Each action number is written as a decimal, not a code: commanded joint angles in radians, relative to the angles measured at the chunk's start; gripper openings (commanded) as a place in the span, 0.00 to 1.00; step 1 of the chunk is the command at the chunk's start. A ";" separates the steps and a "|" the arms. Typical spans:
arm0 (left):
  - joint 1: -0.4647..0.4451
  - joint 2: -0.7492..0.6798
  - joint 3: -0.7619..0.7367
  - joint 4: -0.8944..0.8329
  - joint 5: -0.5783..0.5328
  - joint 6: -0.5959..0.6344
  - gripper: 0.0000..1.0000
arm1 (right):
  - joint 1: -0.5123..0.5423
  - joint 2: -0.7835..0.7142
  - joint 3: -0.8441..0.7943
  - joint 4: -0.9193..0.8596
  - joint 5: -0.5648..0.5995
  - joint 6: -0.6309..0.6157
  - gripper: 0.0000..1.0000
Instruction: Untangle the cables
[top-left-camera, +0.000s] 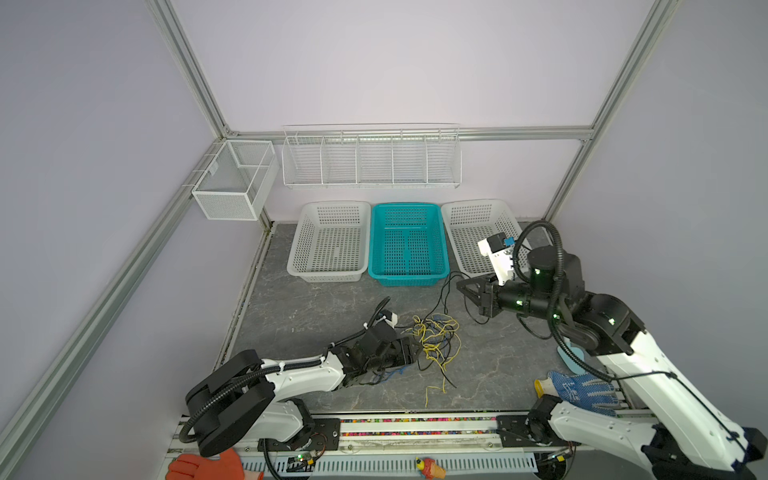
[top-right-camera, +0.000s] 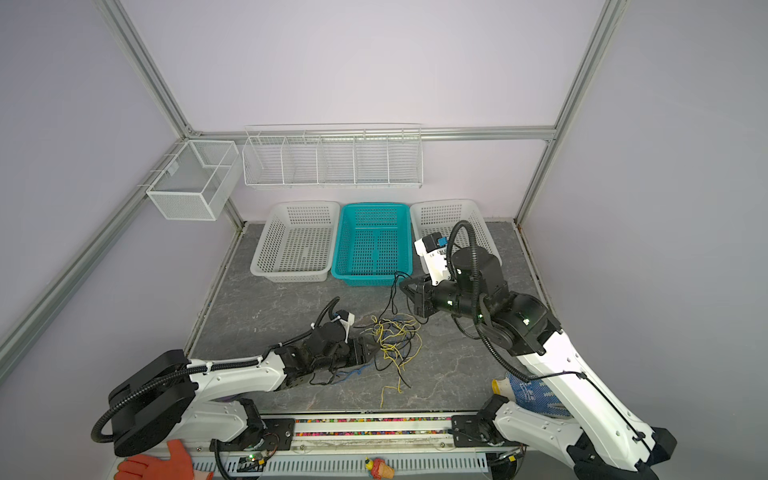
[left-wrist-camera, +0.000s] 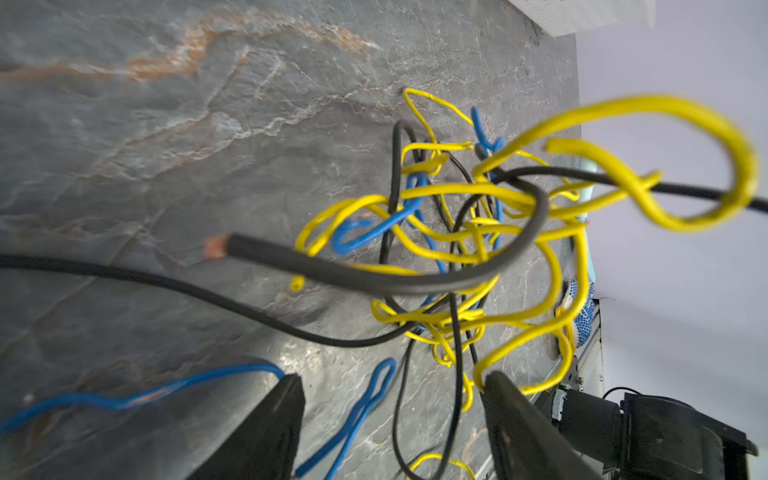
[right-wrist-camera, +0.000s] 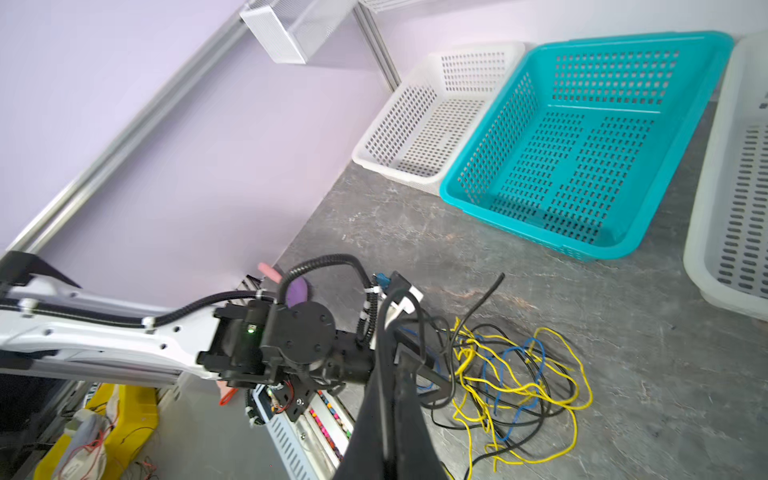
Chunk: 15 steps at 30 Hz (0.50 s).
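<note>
The black cable still runs among yellow wires, so the robot's right gripper will next pull it up and away, then come partway back down and let it go while still well above the table.
The cables (top-left-camera: 438, 336) (top-right-camera: 395, 336) lie in a loose tangle of yellow, black and blue wires mid-table. My left gripper (top-left-camera: 411, 349) (top-right-camera: 368, 349) lies low at the tangle's left edge. In the left wrist view it (left-wrist-camera: 395, 386) is open, with a blue loop (left-wrist-camera: 365, 399) and a black strand on the table between its fingers. My right gripper (top-left-camera: 460, 286) (top-right-camera: 403, 286) hangs above and behind the tangle, near the teal basket. It (right-wrist-camera: 390, 332) is shut on a black cable (top-left-camera: 442, 293) that rises from the pile (right-wrist-camera: 511, 374).
Along the back stand a white basket (top-left-camera: 330, 276), a teal basket (top-left-camera: 409, 279) and another white basket (top-left-camera: 457, 210). A wire rack (top-left-camera: 370, 183) and a mesh box (top-left-camera: 226, 208) hang on the walls. A blue-dotted glove (top-left-camera: 582, 390) lies front right.
</note>
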 joint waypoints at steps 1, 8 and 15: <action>0.004 0.000 0.023 0.029 0.005 -0.011 0.69 | 0.008 0.002 0.093 -0.090 -0.023 -0.025 0.06; 0.004 0.020 0.026 0.025 0.006 -0.004 0.69 | 0.008 0.042 0.324 -0.184 -0.021 -0.042 0.06; 0.004 0.057 0.021 0.046 0.011 -0.002 0.69 | 0.006 0.092 0.499 -0.261 -0.038 -0.033 0.06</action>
